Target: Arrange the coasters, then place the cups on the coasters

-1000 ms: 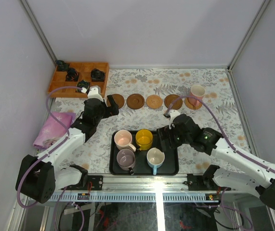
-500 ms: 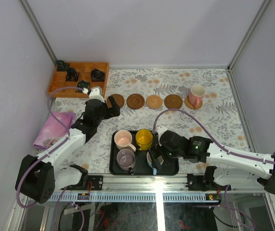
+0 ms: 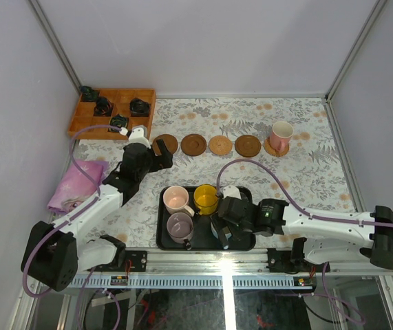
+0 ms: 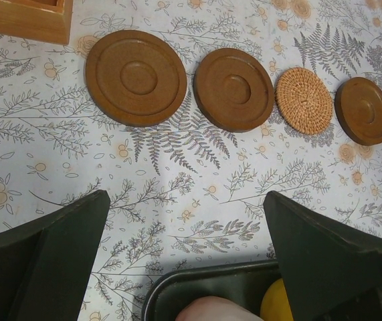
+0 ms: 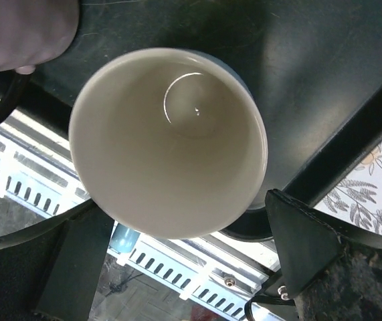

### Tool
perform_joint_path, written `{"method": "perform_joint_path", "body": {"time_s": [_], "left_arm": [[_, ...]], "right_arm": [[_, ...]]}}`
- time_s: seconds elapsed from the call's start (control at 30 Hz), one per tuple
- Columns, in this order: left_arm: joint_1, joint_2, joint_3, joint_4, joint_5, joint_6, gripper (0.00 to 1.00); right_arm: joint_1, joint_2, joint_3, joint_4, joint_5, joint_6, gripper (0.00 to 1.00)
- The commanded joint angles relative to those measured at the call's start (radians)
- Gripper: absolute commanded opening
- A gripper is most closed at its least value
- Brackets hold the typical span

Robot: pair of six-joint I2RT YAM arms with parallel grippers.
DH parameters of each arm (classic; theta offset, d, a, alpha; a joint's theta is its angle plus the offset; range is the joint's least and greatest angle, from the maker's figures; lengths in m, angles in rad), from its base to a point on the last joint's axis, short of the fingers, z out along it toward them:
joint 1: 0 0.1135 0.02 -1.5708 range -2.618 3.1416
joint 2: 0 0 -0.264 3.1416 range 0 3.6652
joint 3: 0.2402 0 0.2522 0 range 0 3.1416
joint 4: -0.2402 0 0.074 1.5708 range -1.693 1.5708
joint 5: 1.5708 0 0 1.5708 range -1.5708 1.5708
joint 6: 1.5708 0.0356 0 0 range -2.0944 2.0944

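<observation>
The blue handle [image 3: 226, 238] [image 5: 124, 239] is below, between my right gripper's open fingers, so my right gripper should move down next beside the white cup's rim and close on that handle.
Several round brown coasters [image 3: 194, 144] lie in a row across the far cloth; in the left wrist view the nearest coaster [image 4: 136, 77] is wooden and one further along [image 4: 304, 100] is woven. A pink cup [image 3: 281, 133] stands on the rightmost one. The black tray [image 3: 241, 242] holds the pale pink cup [image 3: 175, 199], yellow cup [image 3: 206, 198] and mauve cup [image 3: 180, 225]. My right gripper [image 3: 222, 230] hangs open over the tray, its jaws either side of the white blue-handled cup [image 5: 167, 140]. My left gripper [image 3: 156, 155] is open and empty near the left end of the row.
A wooden compartment box [image 3: 113, 113] with small black objects stands at the far left. A pink cloth [image 3: 77, 184] lies left of the left arm. The metal rail [image 3: 210, 278] runs along the near edge just beyond the tray.
My right arm has swung from near the coaster row down and left over the tray's near right corner, covering the blue-handled cup. The left arm has barely moved.
</observation>
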Motion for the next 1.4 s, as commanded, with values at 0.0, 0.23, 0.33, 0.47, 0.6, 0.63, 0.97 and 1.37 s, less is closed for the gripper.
{"method": "perform_joint_path", "body": {"time_s": [0.0,0.23,0.33,0.47,0.6,0.63,0.97,1.37], "left_arm": [[-0.007,-0.007,-0.005,0.021,0.005,-0.003,1.0],[-0.011,0.016,-0.005,0.033,0.019,-0.011,1.0],[-0.014,0.021,-0.005,0.032,0.02,-0.011,1.0],[-0.017,0.021,-0.006,0.026,0.016,-0.01,1.0],[-0.02,0.024,-0.002,0.022,0.015,-0.007,1.0],[-0.021,0.025,0.0,0.021,0.015,-0.007,1.0],[-0.027,0.035,-0.007,0.021,0.006,-0.01,1.0],[-0.033,0.042,-0.005,0.019,0.005,-0.01,1.0]], "right_arm": [[0.017,-0.002,0.01,-0.082,0.128,0.112,0.99],[0.019,-0.055,-0.037,-0.074,0.146,0.15,0.82],[0.022,-0.057,-0.062,-0.02,0.136,0.133,0.74],[0.026,-0.053,-0.096,0.043,0.13,0.118,0.69],[0.028,-0.042,-0.112,0.087,0.135,0.113,0.69],[0.03,-0.037,-0.114,0.095,0.136,0.109,0.68],[0.038,0.004,-0.109,0.116,0.147,0.095,0.62],[0.043,0.017,-0.12,0.113,0.132,0.102,0.0]]}}
